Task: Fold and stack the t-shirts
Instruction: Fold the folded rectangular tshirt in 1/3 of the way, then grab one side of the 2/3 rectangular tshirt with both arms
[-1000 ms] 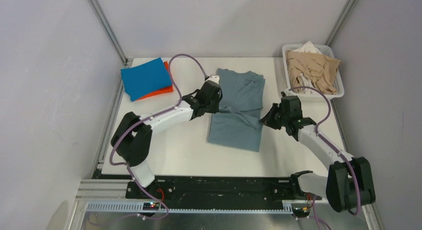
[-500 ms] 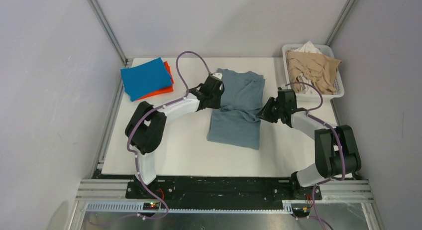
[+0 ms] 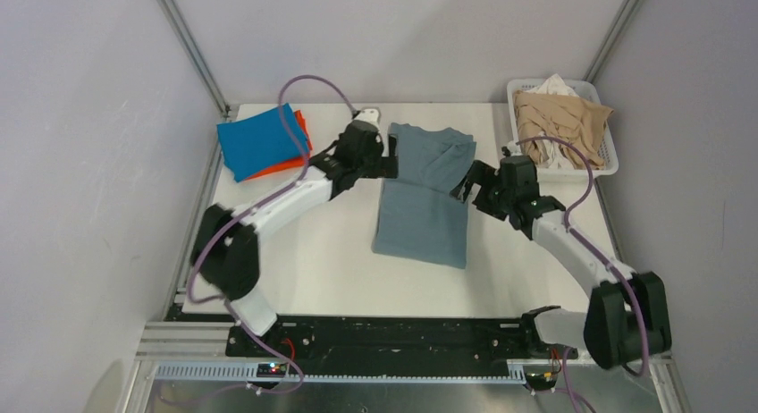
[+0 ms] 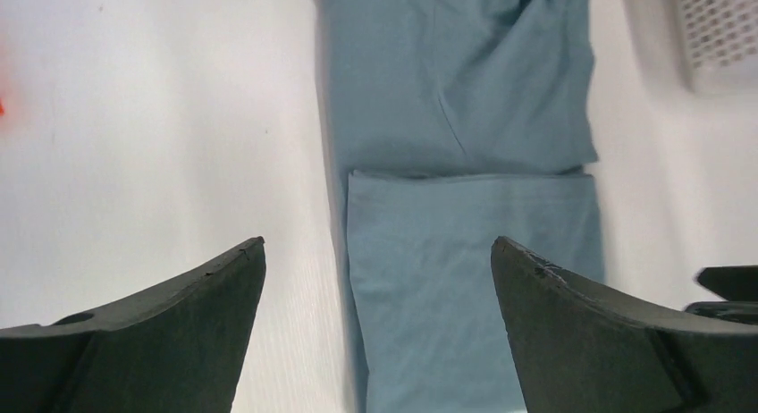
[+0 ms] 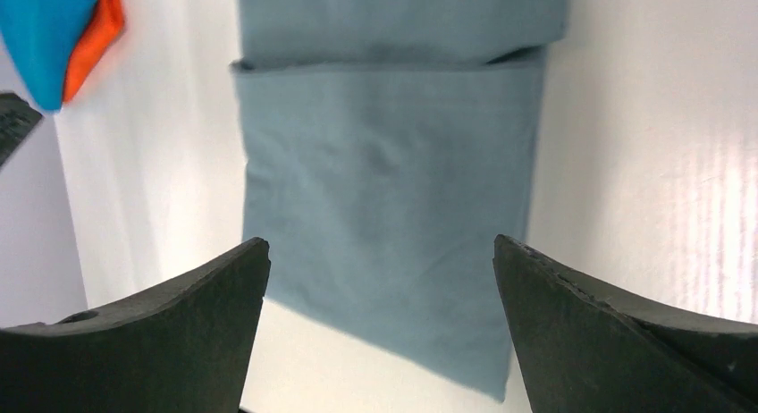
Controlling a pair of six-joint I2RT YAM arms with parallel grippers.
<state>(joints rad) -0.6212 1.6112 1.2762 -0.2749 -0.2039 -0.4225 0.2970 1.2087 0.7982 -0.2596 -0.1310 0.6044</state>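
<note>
My left gripper moves back and down onto the t-shirt's near corner (image 3: pixel 377 249) next, as it lies below toward my base, where bare tabletop leaves fingers room.
A dusty grey-blue t-shirt (image 3: pixel 425 198) lies flat in the middle of the table as a long strip, its near end folded back only to the strip's middle. It also fills the left wrist view (image 4: pixel 465 118) and the right wrist view (image 5: pixel 384 163). My left gripper (image 3: pixel 384 161) hovers open at the shirt's left edge, nothing between its fingers (image 4: pixel 377 243). My right gripper (image 3: pixel 471 185) hovers open at the right edge, also holding nothing (image 5: pixel 382 242). A folded bright blue t-shirt (image 3: pixel 261 140) rests on an orange one (image 3: pixel 288 168) at the far left.
A white slatted basket (image 3: pixel 565 173) stands at the far right corner, holding beige (image 3: pixel 563 118) and white garments. Its corner shows in the left wrist view (image 4: pixel 720 37). The blue (image 5: pixel 40 29) and orange (image 5: pixel 98 29) shirts appear at the right wrist view's top left.
Both grippers went from shut to open and let go of the grey-blue shirt. Both moved a little toward the far side, and the bunched fold now lies flat.
</note>
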